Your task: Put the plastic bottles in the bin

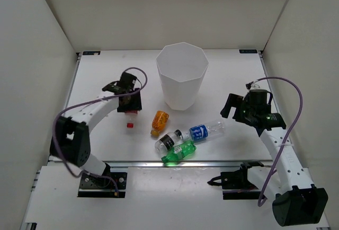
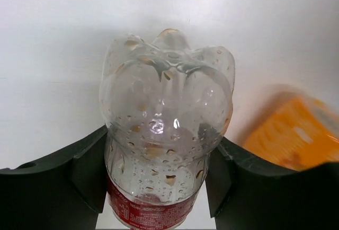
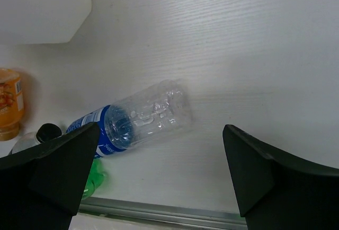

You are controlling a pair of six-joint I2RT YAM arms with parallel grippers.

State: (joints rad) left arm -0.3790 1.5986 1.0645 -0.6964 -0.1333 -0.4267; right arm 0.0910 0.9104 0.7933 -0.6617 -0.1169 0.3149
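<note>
My right gripper lowers toward the blue-label bottle's clear end next, turning to match its slant, since that end lies below the gripper, to its left in the top view.
My left gripper [image 1: 130, 104] is shut on the clear bottle with the red cap [image 1: 130, 125], left of the white bin [image 1: 181, 76]. In the left wrist view both fingers [image 2: 79, 171] press the bottle's sides [image 2: 167, 134], its base facing the camera. The orange bottle [image 1: 159, 121], the black-label bottle [image 1: 167, 142], the blue-label bottle [image 1: 204, 131] and the green bottle [image 1: 179, 153] lie on the table in front of the bin. My right gripper [image 1: 233, 108] is open and empty, just right of the blue-label bottle [image 3: 137, 118].
White walls enclose the table on three sides. A metal rail [image 1: 159, 164] runs along the near edge, close to the green bottle [image 3: 92, 179]. The bin's wall [image 3: 42, 7] shows at the upper left of the right wrist view.
</note>
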